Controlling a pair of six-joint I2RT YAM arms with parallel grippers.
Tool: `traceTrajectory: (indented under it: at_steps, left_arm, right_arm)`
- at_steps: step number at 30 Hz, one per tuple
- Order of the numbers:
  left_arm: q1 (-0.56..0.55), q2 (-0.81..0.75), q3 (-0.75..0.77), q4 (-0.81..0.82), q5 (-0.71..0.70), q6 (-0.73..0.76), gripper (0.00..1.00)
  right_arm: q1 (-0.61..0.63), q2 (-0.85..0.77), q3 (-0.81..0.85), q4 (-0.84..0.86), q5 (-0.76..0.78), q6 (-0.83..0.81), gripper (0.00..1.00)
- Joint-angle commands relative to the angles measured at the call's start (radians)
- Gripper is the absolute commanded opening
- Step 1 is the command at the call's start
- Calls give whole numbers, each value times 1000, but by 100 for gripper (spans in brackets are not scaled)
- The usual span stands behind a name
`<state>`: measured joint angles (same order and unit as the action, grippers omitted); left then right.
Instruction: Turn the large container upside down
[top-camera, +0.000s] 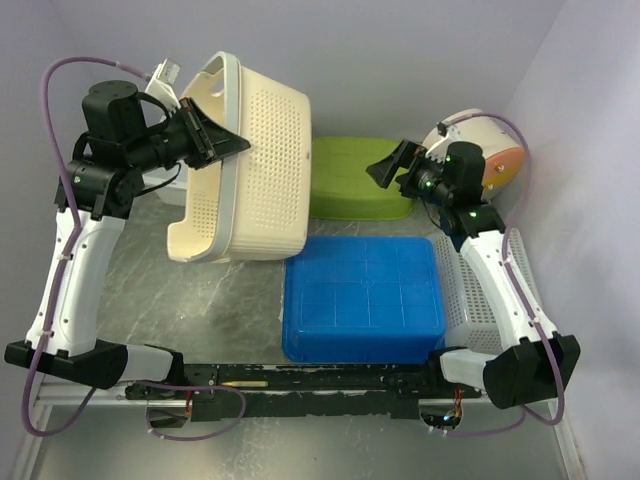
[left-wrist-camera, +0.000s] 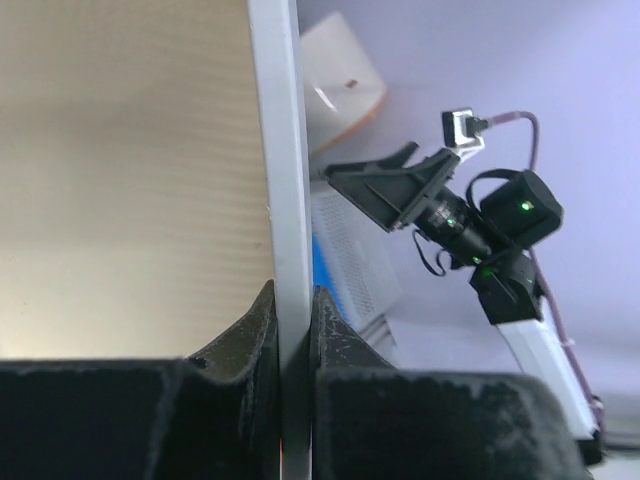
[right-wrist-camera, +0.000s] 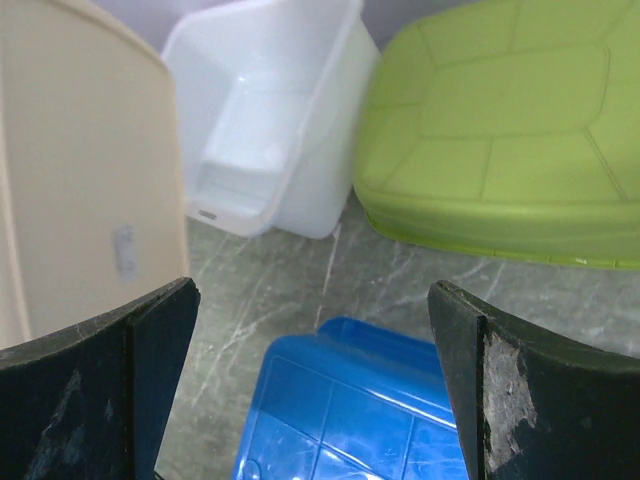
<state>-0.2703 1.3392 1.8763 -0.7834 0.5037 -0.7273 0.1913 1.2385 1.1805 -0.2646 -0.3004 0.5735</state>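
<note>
My left gripper will next pull the basket back and down onto the bare tabletop (top-camera: 232, 312) beside the blue container and let go of the basket there.
The large container (top-camera: 262, 160) is a cream perforated basket, lifted off the table and tipped on its side at the back left, with its opening facing left. My left gripper (top-camera: 235, 145) is shut on its upper rim. In the left wrist view the white rim (left-wrist-camera: 280, 150) runs straight down between the two fingertips of the left gripper (left-wrist-camera: 293, 295), and the cream wall (left-wrist-camera: 130, 170) fills the left half. My right gripper (top-camera: 385, 168) hangs open over the table's back right with nothing between its fingers. In the right wrist view the right gripper (right-wrist-camera: 312, 300) faces the cream container (right-wrist-camera: 80, 170) at far left.
A blue container (top-camera: 362, 298) lies upside down at centre front, and a green one (top-camera: 355, 178) lies upside down behind it. A clear white bin (right-wrist-camera: 260, 110) stands at the back left. A white perforated basket (top-camera: 480, 300) sits under the right arm. A white-and-orange object (top-camera: 500, 160) is at the back right.
</note>
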Motion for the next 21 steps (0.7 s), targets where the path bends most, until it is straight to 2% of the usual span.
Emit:
traceTrajectory:
  at_steps: [1,5,8,9,12,14,17,19,21]
  left_arm:
    - [-4,-54,-30,407,251,-166,7]
    - [-4,-74,-131,684,360,-366,7]
    - [-6,-81,-203,889,397,-499,7]
    - [-6,-83,-223,934,405,-532,7]
    - [-6,-84,-244,977,424,-560,7]
    - [-4,-88,-268,1022,434,-582,7]
    - [-5,-98,-339,1141,448,-676,7]
    - [-5,-115,-380,1177,446,-704,7]
    - [-4,-146,-407,1164,440,-694,7]
  right_arm:
    - [-71,-46,50,-12,-141,17,100]
    - [-266,-68,53,83,-468,198,100]
    - [-312,-54,-1,245,-679,392,100]
    - [-312,-54,-63,427,-743,523,100]
    - [-315,-60,-291,1208,-785,1029,100]
    - [-311,-36,-312,1428,-790,1163,100]
    - [-260,-13,-299,1601,-773,1238,100]
    - [-200,-7,-264,1570,-770,1188,100]
    - [-119,-12,-230,1464,-763,1083,100]
